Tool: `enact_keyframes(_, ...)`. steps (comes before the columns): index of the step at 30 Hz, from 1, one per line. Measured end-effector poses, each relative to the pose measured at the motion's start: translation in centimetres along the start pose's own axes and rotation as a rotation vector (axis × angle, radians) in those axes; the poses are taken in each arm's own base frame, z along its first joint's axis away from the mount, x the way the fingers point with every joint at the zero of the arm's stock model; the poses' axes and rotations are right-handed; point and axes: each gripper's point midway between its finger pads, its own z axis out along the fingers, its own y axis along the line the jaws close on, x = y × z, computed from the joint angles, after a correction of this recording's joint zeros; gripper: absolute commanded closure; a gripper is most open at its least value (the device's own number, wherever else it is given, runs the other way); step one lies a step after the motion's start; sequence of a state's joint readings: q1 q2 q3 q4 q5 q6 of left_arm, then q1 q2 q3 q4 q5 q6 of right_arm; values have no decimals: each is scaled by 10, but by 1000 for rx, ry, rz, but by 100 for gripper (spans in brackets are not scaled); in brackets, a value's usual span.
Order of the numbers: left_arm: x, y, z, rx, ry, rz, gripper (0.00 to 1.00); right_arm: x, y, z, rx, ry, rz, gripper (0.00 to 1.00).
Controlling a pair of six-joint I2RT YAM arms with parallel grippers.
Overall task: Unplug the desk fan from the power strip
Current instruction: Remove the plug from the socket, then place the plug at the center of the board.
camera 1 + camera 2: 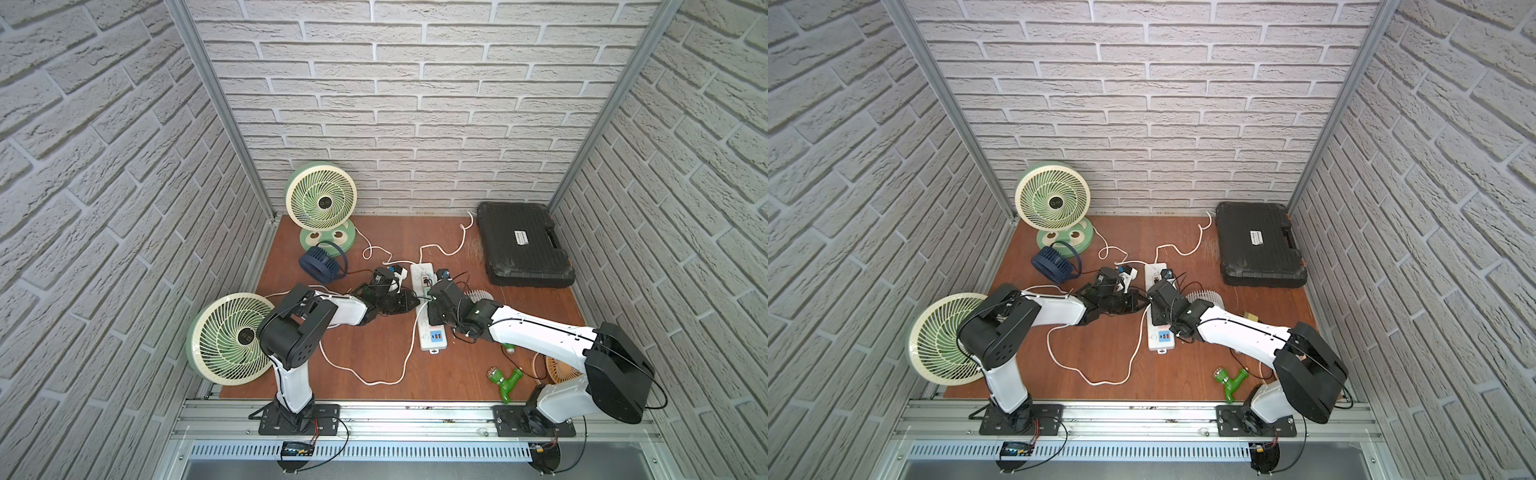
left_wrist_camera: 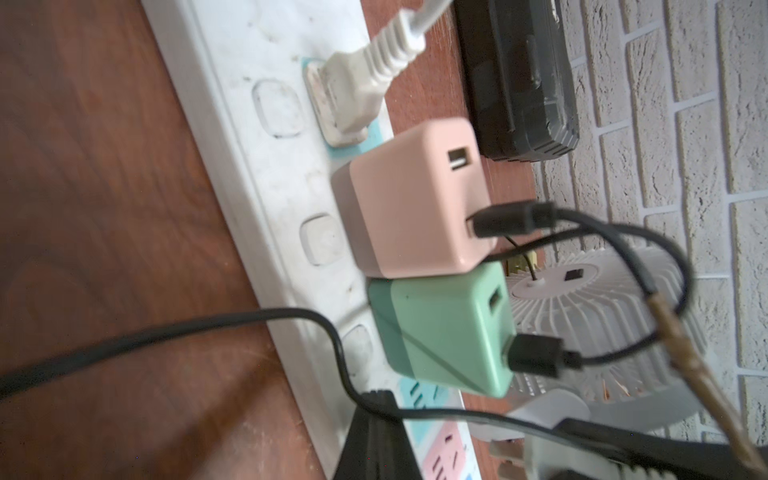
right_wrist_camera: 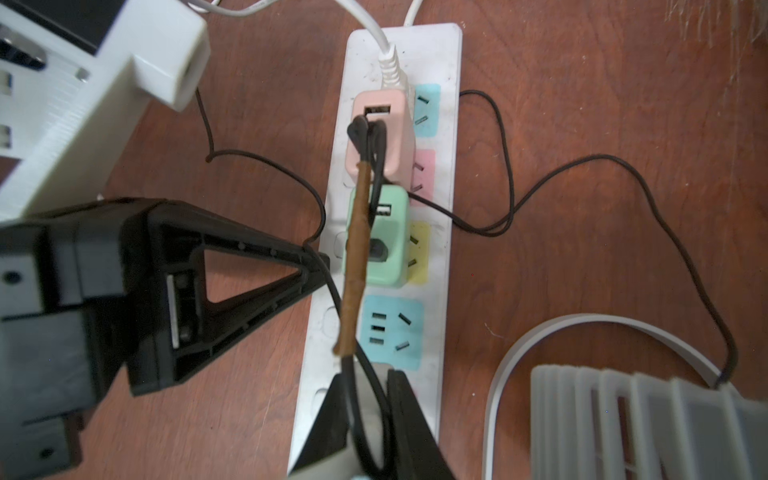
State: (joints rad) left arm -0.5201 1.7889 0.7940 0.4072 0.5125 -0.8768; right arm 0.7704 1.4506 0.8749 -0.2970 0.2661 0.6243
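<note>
The grey-white plug is already unplugged, so my right gripper should next move off the power strip toward the desk fan and release it over the tabletop near the blue fan.
The white power strip lies mid-table. A pink adapter, a green adapter and a white plug sit in it. My right gripper is shut on a grey-white plug above the strip, its prongs bare. The plug's white cord loops toward the green-and-cream desk fan at front left. My left gripper is shut, its tip pinching a thin black cable just above the strip's edge.
A second green fan and a small blue fan stand at the back left. A black case lies back right, a small white fan beside the strip. Thin black cables cross the strip. A green nozzle lies front right.
</note>
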Motion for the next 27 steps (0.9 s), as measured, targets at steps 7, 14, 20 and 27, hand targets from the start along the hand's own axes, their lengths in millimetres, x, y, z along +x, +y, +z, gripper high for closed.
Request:
enact_keyframes(7,-24,-22,-48,30,-104,31,100,12,11,-7,-72,65,-33,96)
enact_keyframes(14,-51,-55,-127,43,-284,110,100,-8,53,-25,-239,59,-78,96)
enact_keyframes(20,-58,-78,-199,15,-448,185,100,-46,106,-37,-407,10,-96,96)
enact_keyframes(27,-47,-86,-251,-41,-560,227,100,-58,156,-15,-502,40,-129,96)
